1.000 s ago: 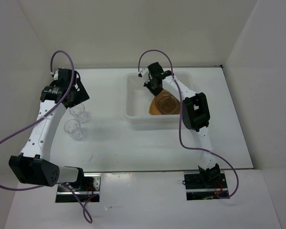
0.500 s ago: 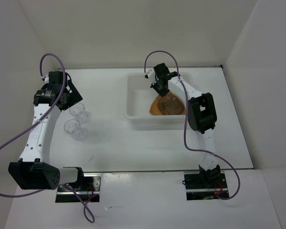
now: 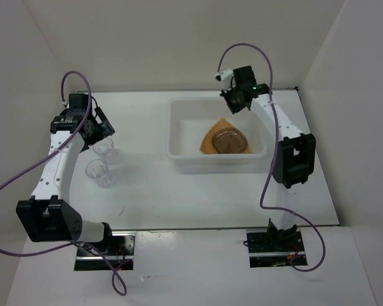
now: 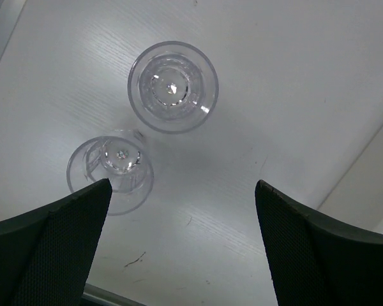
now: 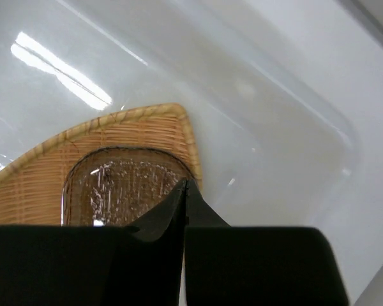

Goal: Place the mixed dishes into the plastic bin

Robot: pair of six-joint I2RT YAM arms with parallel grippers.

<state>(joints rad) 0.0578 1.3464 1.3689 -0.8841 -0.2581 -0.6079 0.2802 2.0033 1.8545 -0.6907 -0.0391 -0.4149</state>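
Observation:
The left gripper shifts toward the bin (image 3: 179, 127) and down onto the farther cup's bin-side rim (image 3: 113, 146) below it next, because bare tabletop leaves room there.
Two small clear ribbed cups (image 3: 106, 151) (image 3: 97, 172) stand upright on the table at the left. In the left wrist view they show as the farther cup (image 4: 172, 86) and the nearer cup (image 4: 112, 171). My left gripper (image 3: 101, 127) (image 4: 182, 186) hovers open and empty just above and beside them. The orange-tan woven plate (image 3: 210, 141) (image 5: 134, 134) lies in the plastic bin (image 3: 179, 127) (image 5: 274, 127). A brown speckled plate (image 3: 228, 141) (image 5: 124, 185) rests on it; I cannot tell if a second lies under it. My right gripper (image 3: 234, 104) (image 5: 185, 183) is shut and empty above the bin's far right corner.
White walls enclose the table at the back and on both sides. The right arm's forearm (image 3: 277, 124) runs along the bin's right end. Purple cables (image 3: 242, 48) loop above both wrists.
My right gripper has lifted out of the bin and moved back and right, away from the plates. My left gripper has come down a little.

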